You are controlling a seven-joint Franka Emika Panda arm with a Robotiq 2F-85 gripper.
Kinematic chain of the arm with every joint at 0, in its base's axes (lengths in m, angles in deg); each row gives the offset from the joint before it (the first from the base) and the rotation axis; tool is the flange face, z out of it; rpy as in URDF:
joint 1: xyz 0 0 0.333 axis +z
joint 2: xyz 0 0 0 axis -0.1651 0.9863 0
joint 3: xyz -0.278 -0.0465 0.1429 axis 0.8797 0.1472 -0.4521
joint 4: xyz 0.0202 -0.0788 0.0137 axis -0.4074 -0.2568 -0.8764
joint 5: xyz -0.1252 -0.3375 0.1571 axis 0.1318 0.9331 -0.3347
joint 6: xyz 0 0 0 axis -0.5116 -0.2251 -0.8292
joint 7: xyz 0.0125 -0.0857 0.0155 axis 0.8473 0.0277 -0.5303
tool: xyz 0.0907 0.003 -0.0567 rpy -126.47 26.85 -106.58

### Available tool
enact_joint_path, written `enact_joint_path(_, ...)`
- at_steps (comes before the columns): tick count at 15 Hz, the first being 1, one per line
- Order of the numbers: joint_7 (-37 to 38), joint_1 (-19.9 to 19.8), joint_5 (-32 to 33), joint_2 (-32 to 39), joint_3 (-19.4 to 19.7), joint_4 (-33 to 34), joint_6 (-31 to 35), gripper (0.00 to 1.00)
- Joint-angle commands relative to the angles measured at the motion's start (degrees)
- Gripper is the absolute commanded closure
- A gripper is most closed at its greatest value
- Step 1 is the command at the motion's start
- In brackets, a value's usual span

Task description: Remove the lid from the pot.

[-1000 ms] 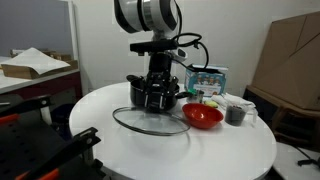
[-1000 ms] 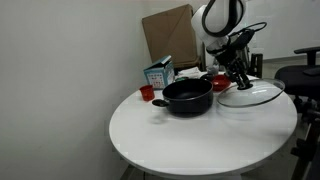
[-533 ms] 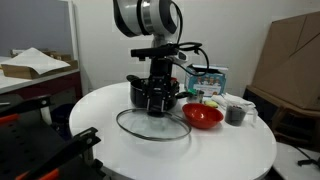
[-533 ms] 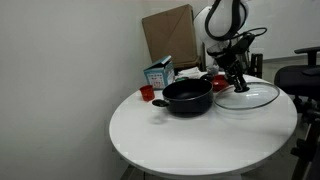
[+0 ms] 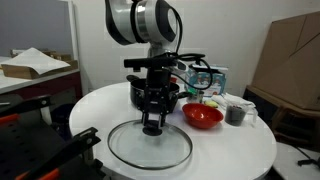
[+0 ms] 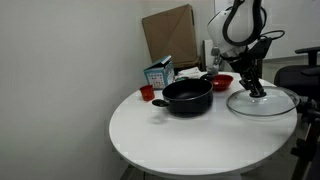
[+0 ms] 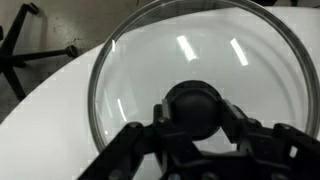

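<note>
The robot's gripper will next go down a little until the lid rests on the bare white tabletop just below, clear of the pot (image 6: 187,96), and then let go of the lid's knob.
The glass lid (image 5: 150,146) with its thin metal rim and black knob is off the pot and low over the white table, near the table's edge (image 6: 262,102). My gripper (image 5: 151,126) is shut on the lid's black knob (image 7: 193,108); it also shows in an exterior view (image 6: 256,90). The wrist view looks down through the glass of the lid (image 7: 150,70). The black pot (image 6: 187,96) stands open on the table, apart from the lid. In an exterior view the pot (image 5: 142,93) is partly hidden behind my gripper.
A red bowl (image 5: 203,116) sits beside the pot; it also shows behind the pot (image 6: 222,80). A small dark cup (image 5: 236,113), a blue-white carton (image 6: 158,73) and a small red cup (image 6: 146,93) stand at the table's back. Cardboard boxes (image 5: 290,62) and office chairs surround the table.
My gripper has carried the lid away from the pot toward the table's edge and lowered it close to the tabletop. The pot has stayed in place.
</note>
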Motion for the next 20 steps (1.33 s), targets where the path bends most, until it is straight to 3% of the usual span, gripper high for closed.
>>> enact_joint_path(1, 0.9, 1.5, 2.9, 0.4, 2.3, -1.5, 4.9, 0.75)
enact_joint_path(8, 1.4, 3.2, 4.0, 3.5, 4.7, -2.1, 10.0, 0.75)
enact_joint_path(9, 2.0, 3.6, 3.7, 3.6, 5.0, -2.0, 9.5, 0.69)
enact_joint_path(10, 1.7, 3.5, 3.5, 3.4, 4.9, -2.1, 9.1, 0.25)
enact_joint_path(11, 1.3, 3.2, 2.6, 2.8, 4.5, -2.2, 8.3, 0.24)
enact_joint_path(15, -1.9, 0.6, -3.0, -2.6, 1.0, -3.5, 3.8, 0.01)
enact_joint_path(20, -2.1, 0.2, -8.8, -12.1, -1.6, -3.9, -4.2, 0.00)
